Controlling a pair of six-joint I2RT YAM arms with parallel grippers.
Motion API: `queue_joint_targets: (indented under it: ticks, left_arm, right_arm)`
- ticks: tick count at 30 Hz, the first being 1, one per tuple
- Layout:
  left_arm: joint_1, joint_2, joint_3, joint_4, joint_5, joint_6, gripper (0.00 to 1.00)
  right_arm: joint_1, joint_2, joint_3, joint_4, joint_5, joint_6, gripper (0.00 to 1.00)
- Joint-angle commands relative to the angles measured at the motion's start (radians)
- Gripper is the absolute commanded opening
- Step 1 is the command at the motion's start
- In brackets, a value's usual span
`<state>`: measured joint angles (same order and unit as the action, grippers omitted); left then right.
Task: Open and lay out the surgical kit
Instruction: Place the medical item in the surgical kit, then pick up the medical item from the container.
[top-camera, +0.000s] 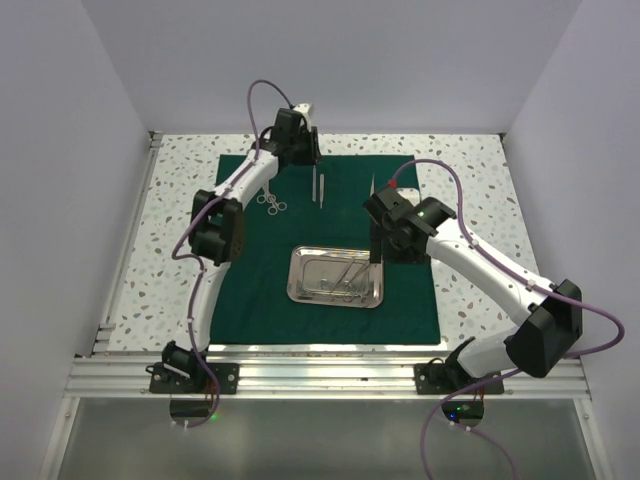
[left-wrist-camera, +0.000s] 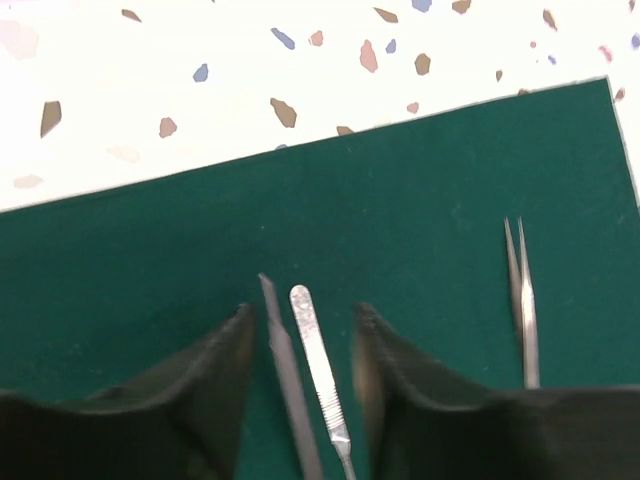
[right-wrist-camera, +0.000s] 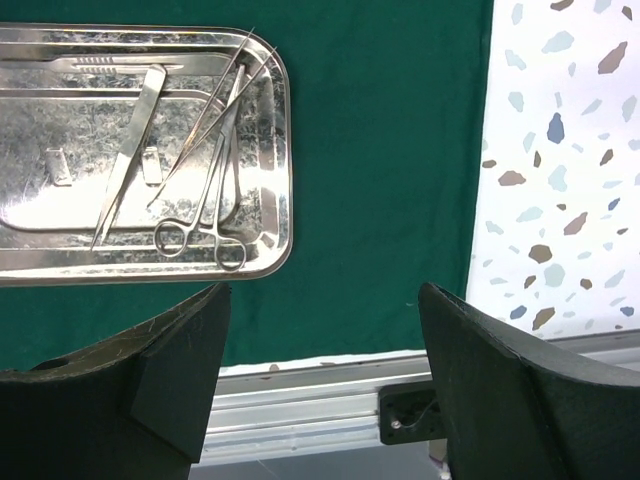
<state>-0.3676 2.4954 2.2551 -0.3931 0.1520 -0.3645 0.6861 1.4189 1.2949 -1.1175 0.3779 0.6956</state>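
Observation:
Next, my left gripper lifts, comes back, turns along the flat silver instrument's slant and lowers onto its middle, since it still lies slanted in the tray.
The dark green drape lies spread flat on the table. The steel tray sits on its near middle and holds several slim instruments; the right wrist view shows ring-handled forceps and tweezers in the tray. On the far part of the drape lie ring-handled scissors, two slim handles and tweezers. My left gripper is open over the two handles, which lie between its fingers. My right gripper is open and empty by the tray's right edge.
The terrazzo tabletop shows around the drape. An aluminium rail runs along the near edge and also shows in the right wrist view. White walls close in the left, back and right sides.

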Motion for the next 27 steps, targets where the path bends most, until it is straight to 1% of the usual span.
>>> queue_joint_targets:
  ticks: [1, 3, 4, 6, 7, 9, 11, 12, 14, 15, 17, 18, 19, 20, 21, 22, 24, 27]
  left_arm:
    - [0.009, -0.046, 0.009, 0.059, 0.009, 0.01, 0.53]
    - [0.007, -0.062, 0.032, 0.016, -0.011, 0.012, 0.66]
    - [0.009, -0.099, 0.032, 0.004, -0.02, 0.013, 0.67]
    - [0.007, -0.154, -0.001, -0.007, -0.041, 0.033, 0.68]
    - [0.006, -0.215, -0.047, -0.013, -0.051, 0.035, 0.68]
    - [-0.01, -0.277, -0.093, -0.047, -0.058, 0.056, 0.63]
    - [-0.037, -0.366, -0.167, -0.092, -0.063, 0.076, 0.62]
    - [-0.081, -0.395, -0.225, -0.104, -0.065, 0.111, 0.61]
    - [-0.138, -0.466, -0.284, -0.144, -0.101, 0.145, 0.62]
    - [-0.198, -0.484, -0.339, -0.159, -0.112, 0.168, 0.62]
    - [-0.256, -0.524, -0.406, -0.184, -0.126, 0.173, 0.62]
    - [-0.31, -0.539, -0.486, -0.184, -0.127, 0.167, 0.62]
    - [-0.335, -0.565, -0.529, -0.181, -0.131, 0.158, 0.62]
    - [-0.378, -0.59, -0.607, -0.165, -0.137, 0.138, 0.62]
    - [-0.398, -0.59, -0.608, -0.161, -0.141, 0.125, 0.61]
    - [-0.416, -0.605, -0.668, -0.156, -0.146, 0.113, 0.61]
    - [-0.467, -0.612, -0.722, -0.159, -0.149, 0.085, 0.58]
    - [-0.522, -0.618, -0.762, -0.177, -0.218, 0.056, 0.58]
  right_arm:
    - [-0.002, 0.012, 0.041, -0.025, 0.042, 0.036, 0.8]
    - [-0.003, 0.023, 0.046, -0.025, 0.042, 0.033, 0.79]
    - [-0.002, 0.026, 0.047, -0.024, 0.044, 0.032, 0.79]
    - [-0.003, 0.023, 0.046, -0.016, 0.042, 0.025, 0.79]
    - [-0.002, 0.02, 0.046, -0.013, 0.039, 0.022, 0.79]
    - [-0.002, 0.008, 0.044, -0.008, 0.036, 0.015, 0.8]
    - [-0.003, -0.006, 0.038, -0.005, 0.033, 0.007, 0.8]
    - [-0.003, -0.024, 0.031, -0.002, 0.032, 0.001, 0.79]
    - [-0.002, -0.044, 0.023, -0.002, 0.032, -0.004, 0.8]
    - [-0.002, -0.067, 0.014, -0.004, 0.03, -0.007, 0.8]
    - [-0.003, -0.089, 0.006, -0.007, 0.024, -0.01, 0.8]
    - [-0.003, -0.1, -0.002, -0.01, 0.021, -0.008, 0.8]
    - [-0.002, -0.121, -0.006, -0.014, 0.016, -0.008, 0.8]
    - [-0.003, -0.142, -0.014, -0.021, 0.013, -0.005, 0.8]
    - [-0.003, -0.143, -0.017, -0.025, 0.013, -0.005, 0.8]
    - [-0.003, -0.167, -0.019, -0.03, 0.016, -0.004, 0.8]
    - [-0.003, -0.19, -0.025, -0.045, 0.026, -0.004, 0.8]
    - [-0.003, -0.233, -0.039, -0.062, 0.032, -0.001, 0.81]
